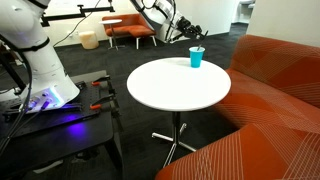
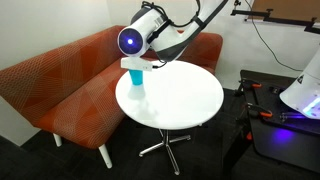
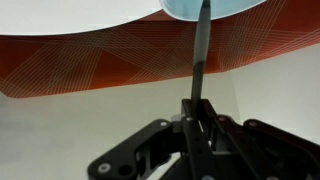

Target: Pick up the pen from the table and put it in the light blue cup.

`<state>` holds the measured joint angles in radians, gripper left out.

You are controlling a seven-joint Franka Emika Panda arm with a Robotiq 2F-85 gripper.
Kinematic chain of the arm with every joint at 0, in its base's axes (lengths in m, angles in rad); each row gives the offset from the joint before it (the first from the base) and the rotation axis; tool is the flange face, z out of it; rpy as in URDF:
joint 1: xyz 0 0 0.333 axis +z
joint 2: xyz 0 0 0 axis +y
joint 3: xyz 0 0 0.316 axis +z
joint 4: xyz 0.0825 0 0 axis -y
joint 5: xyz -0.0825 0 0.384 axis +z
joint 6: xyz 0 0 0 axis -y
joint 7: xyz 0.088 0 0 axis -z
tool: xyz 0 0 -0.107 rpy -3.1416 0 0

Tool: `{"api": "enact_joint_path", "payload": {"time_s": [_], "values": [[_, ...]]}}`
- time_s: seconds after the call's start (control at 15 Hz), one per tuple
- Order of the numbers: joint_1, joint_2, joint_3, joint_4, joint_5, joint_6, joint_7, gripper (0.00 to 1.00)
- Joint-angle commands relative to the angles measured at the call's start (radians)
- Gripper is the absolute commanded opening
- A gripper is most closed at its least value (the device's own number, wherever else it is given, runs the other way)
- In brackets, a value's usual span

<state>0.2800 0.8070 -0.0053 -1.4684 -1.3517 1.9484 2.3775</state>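
To get inside the light blue cup's rim, my gripper will lower the thin dark pen first.
The light blue cup stands near the far edge of the round white table; it also shows in an exterior view and at the top of the wrist view. My gripper is shut on the thin dark pen, which points straight from the jaws to the cup's mouth. In both exterior views the gripper hangs directly over the cup. I cannot tell whether the pen's tip is inside the rim.
An orange sofa curves round the table behind the cup. A dark low bench with tools and the white robot base stand on the opposite side. Orange chairs stand far back.
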Motion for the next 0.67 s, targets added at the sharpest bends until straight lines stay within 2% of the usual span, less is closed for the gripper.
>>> {"api": "enact_joint_path", "payload": {"time_s": [0.0, 0.6], "values": [[-0.015, 0.042, 0.024, 0.062, 0.008, -0.011, -0.042, 0.03], [-0.009, 0.09, 0.039, 0.112, 0.022, -0.011, -0.083, 0.03]]}}
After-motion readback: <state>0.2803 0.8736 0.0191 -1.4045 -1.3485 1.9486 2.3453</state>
